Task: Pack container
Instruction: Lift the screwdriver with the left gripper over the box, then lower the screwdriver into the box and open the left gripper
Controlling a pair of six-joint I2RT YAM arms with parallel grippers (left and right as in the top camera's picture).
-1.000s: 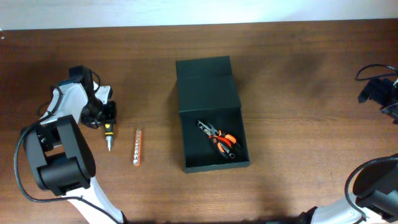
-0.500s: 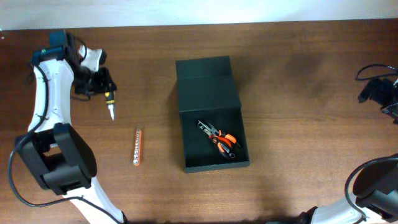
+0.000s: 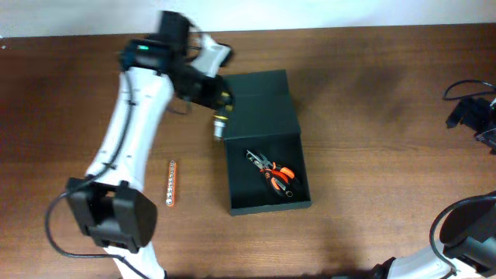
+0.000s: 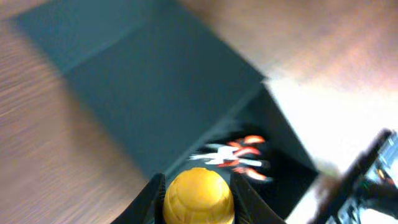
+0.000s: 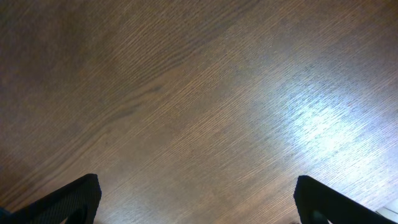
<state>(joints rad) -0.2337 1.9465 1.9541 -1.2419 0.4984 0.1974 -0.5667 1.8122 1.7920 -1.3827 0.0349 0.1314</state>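
Observation:
My left gripper moves back, to the right in the overhead view and down over the pliers' jaws next. It then releases the screwdriver (image 3: 220,122), since the container's lid lies open.
The container (image 3: 257,101), a dark green-black box with its flap lid folded back, stands at mid-table. Orange-handled pliers (image 3: 273,174) lie inside it. My left gripper (image 3: 215,101) is shut on a yellow-handled screwdriver (image 3: 220,122) and holds it in the air at the box's left edge, tip pointing toward the front. In the left wrist view the yellow handle (image 4: 198,196) sits between the fingers, with the container (image 4: 149,93) and pliers (image 4: 233,155) below. My right gripper (image 5: 198,198) is open and empty over bare table at the far right (image 3: 477,116).
An orange bit holder strip (image 3: 171,183) lies on the table left of the box. The left arm stretches from the front left across to the box. The table's back edge is close behind the box.
My left gripper has carried the screwdriver from the far left up and rightward to the left edge of the box. The right arm has not moved.

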